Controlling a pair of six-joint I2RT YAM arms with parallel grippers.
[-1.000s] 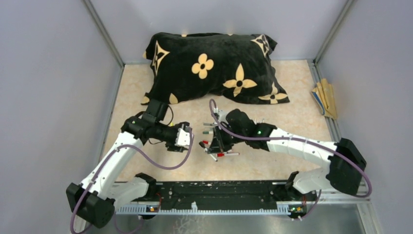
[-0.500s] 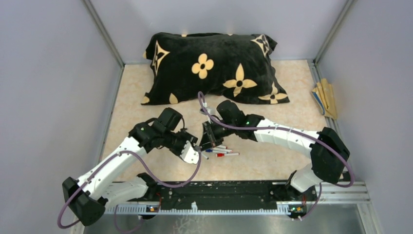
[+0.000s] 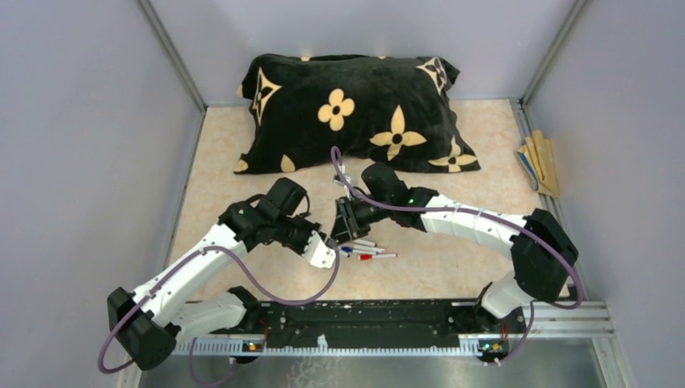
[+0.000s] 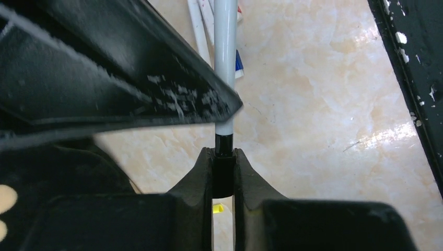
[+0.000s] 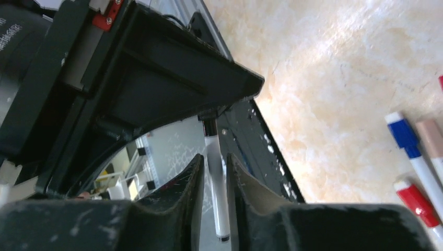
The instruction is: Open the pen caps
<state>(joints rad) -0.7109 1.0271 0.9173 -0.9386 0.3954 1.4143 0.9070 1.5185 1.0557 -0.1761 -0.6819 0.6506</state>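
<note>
The body of the white pen sits in my right gripper, and the yellow piece (image 4: 218,208) lies below my left gripper. My left gripper needs to pull away, move down and outward to that piece, and let go.
In the left wrist view my left gripper (image 4: 223,154) is shut on the black pen cap (image 4: 223,172) of a white pen (image 4: 225,52). The barrel runs up behind the right gripper's black finger. In the right wrist view the same pen's barrel (image 5: 215,188) lies between the fingertips of my right gripper (image 5: 214,159), whose jaws stand slightly parted with a thin gap beside it. From the top view both grippers meet over the table, left (image 3: 325,255), right (image 3: 344,228). More pens (image 3: 367,250) lie beside them, with blue (image 5: 405,133) and red (image 5: 415,198) caps on.
A black pillow with tan flowers (image 3: 355,113) fills the back of the table. Tan cloths (image 3: 540,162) lie at the right wall. The black rail (image 3: 363,319) runs along the near edge. A small yellow piece (image 4: 218,208) lies on the table under the left jaws.
The arms came together above the pile, the right one carrying the pen. The left gripper closed on the black cap and the right jaws eased apart a little.
</note>
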